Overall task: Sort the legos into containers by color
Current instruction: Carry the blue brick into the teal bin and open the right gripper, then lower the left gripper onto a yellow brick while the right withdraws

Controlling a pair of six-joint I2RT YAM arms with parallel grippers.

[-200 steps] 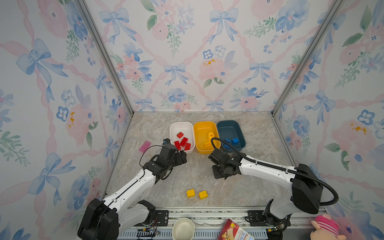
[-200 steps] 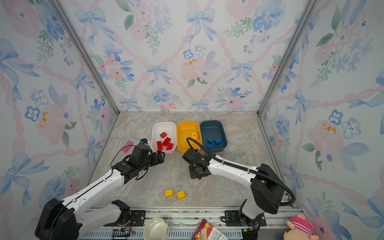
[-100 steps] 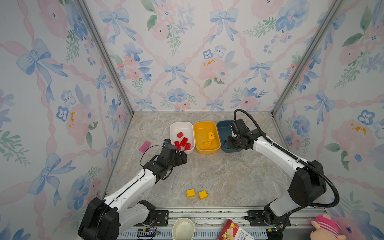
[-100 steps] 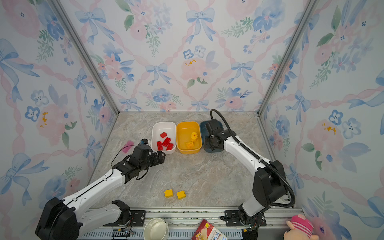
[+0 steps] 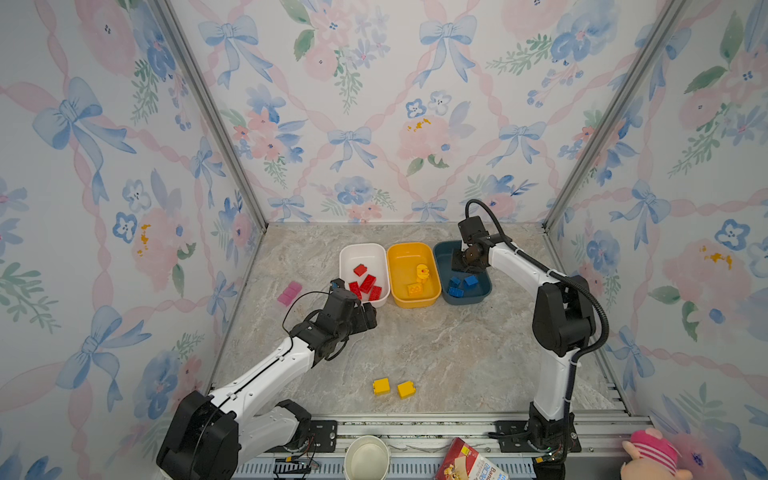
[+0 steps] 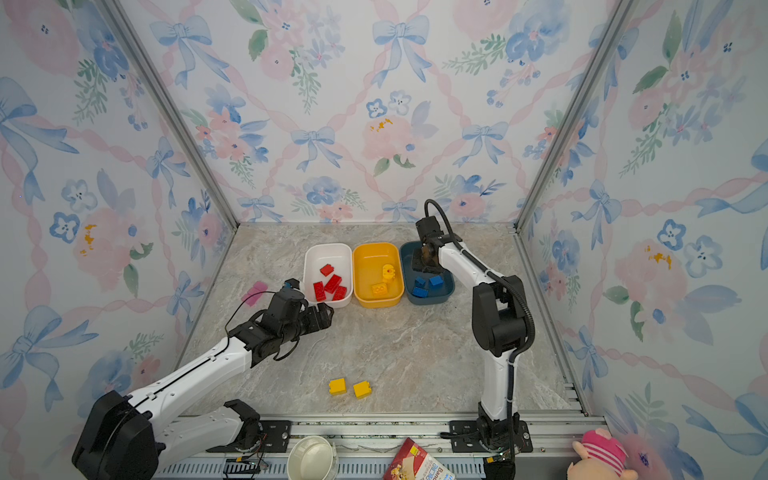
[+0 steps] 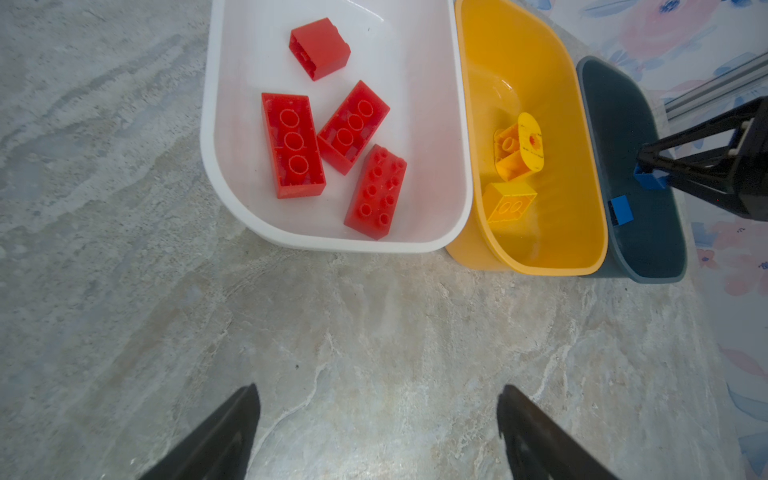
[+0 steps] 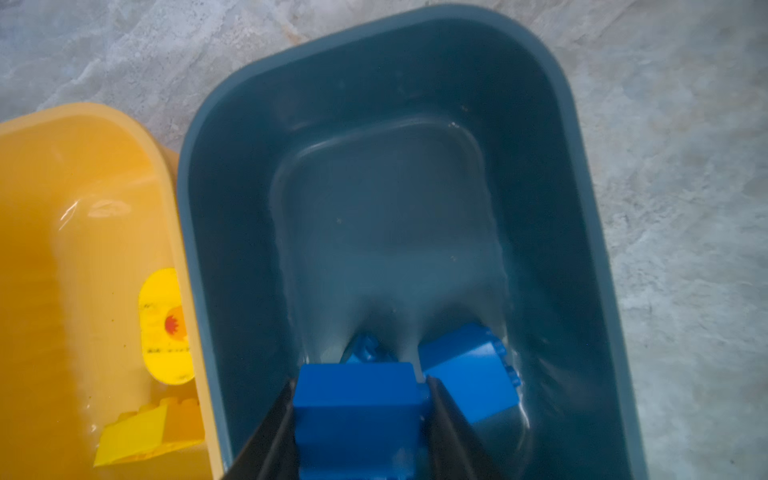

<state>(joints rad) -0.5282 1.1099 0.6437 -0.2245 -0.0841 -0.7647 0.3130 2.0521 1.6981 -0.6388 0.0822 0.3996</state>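
My right gripper will go down toward the bare bottom of the teal container just beyond the other blue legos and release the blue lego, since those others already lie in the teal container point(image 5: 482, 297).
My right gripper point(image 8: 359, 386) is shut on a blue lego point(image 8: 357, 399) and hangs over the far half of the teal container point(image 5: 482, 297), where more blue legos point(image 5: 461, 286) lie. The white container point(image 5: 345, 257) holds several red legos point(image 5: 365, 284). Two yellow legos point(image 7: 513, 166) lie in the yellow container point(image 5: 399, 253). Two more yellow legos point(image 5: 381, 385) point(image 5: 406, 390) sit on the table near its front edge. My left gripper point(image 7: 378, 395) stands open with nothing in it, well above the table just in front of the white container point(image 7: 232, 199).
A pink block point(image 5: 289, 292) lies on the table left of the white container. Beyond the front rail are a paper cup point(image 5: 366, 459), a snack box point(image 5: 469, 463) and a pink plush toy point(image 5: 652, 455). Flowered walls close in three sides.
My right arm has swung from the middle of the table back and to the right, over the teal container, with its jaws still shut on the brick. The left arm has stayed put.
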